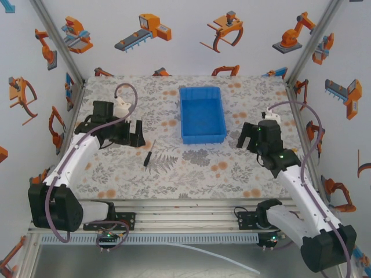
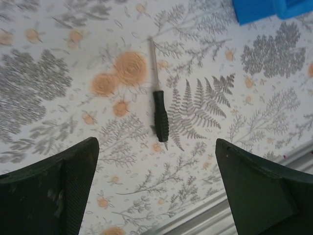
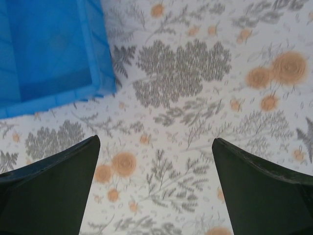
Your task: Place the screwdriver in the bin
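My left gripper should next go down, back and toward the bin's side, so its open fingers straddle the screwdriver's black handle.
The screwdriver (image 1: pixel 149 153) lies flat on the flowered table, left of the blue bin (image 1: pixel 202 114). In the left wrist view the screwdriver (image 2: pixel 159 112) has its black handle toward me and its thin shaft pointing away. My left gripper (image 1: pixel 134 134) hovers open just up and left of it, nothing between its fingers (image 2: pixel 63 186). The bin's corner (image 2: pixel 264 10) shows at the top right there. My right gripper (image 1: pixel 248 136) stands open to the right of the bin (image 3: pixel 49 54), its fingers (image 3: pixel 254 191) over bare cloth.
The table is covered by a grey and orange floral cloth (image 1: pixel 191 168). An aluminium rail (image 1: pixel 185 205) runs along the near edge. Printed walls and metal posts enclose the left, right and far sides.
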{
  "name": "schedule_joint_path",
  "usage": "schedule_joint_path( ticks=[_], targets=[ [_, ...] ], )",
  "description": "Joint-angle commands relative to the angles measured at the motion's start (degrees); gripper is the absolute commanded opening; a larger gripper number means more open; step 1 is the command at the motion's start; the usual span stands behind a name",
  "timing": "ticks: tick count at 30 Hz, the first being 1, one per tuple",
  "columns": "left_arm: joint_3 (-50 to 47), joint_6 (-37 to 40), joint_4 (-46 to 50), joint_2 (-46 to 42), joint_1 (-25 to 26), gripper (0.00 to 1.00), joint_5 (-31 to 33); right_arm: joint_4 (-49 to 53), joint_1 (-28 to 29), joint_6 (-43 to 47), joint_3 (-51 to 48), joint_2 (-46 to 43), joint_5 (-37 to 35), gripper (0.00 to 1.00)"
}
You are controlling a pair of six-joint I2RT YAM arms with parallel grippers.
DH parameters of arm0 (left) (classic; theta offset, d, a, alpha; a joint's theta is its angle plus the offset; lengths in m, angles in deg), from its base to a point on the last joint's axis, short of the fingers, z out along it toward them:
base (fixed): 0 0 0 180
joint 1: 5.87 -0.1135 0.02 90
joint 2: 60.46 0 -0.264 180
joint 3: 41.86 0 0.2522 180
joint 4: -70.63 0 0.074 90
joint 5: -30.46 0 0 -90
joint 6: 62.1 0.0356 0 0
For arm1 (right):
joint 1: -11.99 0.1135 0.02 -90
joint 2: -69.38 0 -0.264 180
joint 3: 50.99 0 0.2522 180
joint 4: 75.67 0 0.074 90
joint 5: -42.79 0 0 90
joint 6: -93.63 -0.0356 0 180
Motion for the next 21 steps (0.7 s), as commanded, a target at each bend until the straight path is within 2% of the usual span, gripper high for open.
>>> schedule_joint_path(
  ticks=[1, 4, 8, 10, 17, 21],
  targets=[
    [-1.3, -2.8, 1.8, -0.8, 4.5, 0.95, -0.3, 11.5, 1.8, -6.0, 2.1, -2.5, -1.0, 0.85],
    [-0.6, -6.9, 2.2, 2.6, 8.3, 0.94, 3.3, 14.3, 2.6, -7.5, 3.0, -3.7, -0.7, 0.84],
    [-2.5, -11.8, 0.5, 6.5, 10.2, 0.92, 6.1, 17.2, 3.1, -8.4, 5.2, -4.3, -1.3, 0.84],
    [-4.4, -13.3, -1.7, 8.0, 10.8, 0.87, 8.0, 18.2, 3.1, -8.7, 6.5, -4.2, -1.6, 0.83],
    [-6.9, -16.3, -5.7, 12.0, 12.0, 0.85, 11.8, 18.6, 4.0, -10.1, 7.5, -4.1, -1.2, 0.83],
    [-6.2, -17.6, -6.1, 14.1, 12.5, 0.79, 14.2, 17.9, 4.3, -10.7, 7.0, -4.8, -1.7, 0.83]
  ],
)
